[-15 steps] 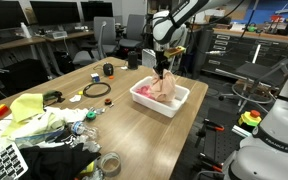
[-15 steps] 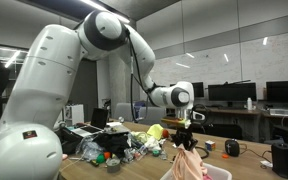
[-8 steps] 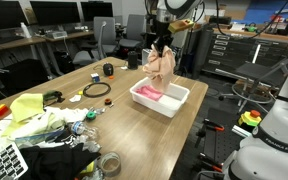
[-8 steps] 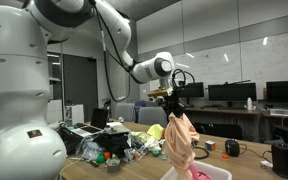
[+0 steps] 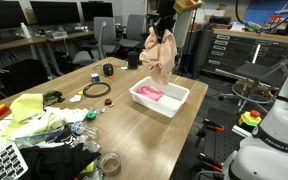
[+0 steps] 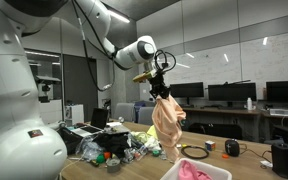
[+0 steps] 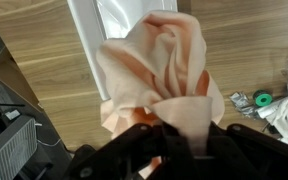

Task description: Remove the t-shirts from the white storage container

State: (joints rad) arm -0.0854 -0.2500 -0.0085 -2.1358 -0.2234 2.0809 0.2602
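Note:
The peach t-shirt in my gripper stays high and goes away from the container (image 5: 174, 103) next, toward the clutter, over the bare wood.
My gripper (image 5: 164, 24) is shut on a peach t-shirt (image 5: 161, 55) and holds it high above the table; the shirt hangs clear of the white storage container (image 5: 174, 103). A pink t-shirt (image 5: 149, 92) lies inside the container. In an exterior view the gripper (image 6: 161, 85) holds the peach shirt (image 6: 168, 122) above the container (image 6: 220, 174), with the pink shirt (image 6: 192, 171) in it. In the wrist view the peach shirt (image 7: 159, 70) fills the middle between my fingers (image 7: 181, 135), and the container (image 7: 102, 20) lies below.
The wooden table (image 5: 134, 125) carries a yellow cloth (image 5: 26, 110), a black cable loop (image 5: 97, 89), tape rolls (image 5: 111, 162) and assorted clutter at the near end. Office chairs (image 5: 106, 40) and a metal cabinet (image 5: 229, 50) stand behind.
My gripper has risen steadily with the peach t-shirt, lifting it out of the container until it hangs free above it.

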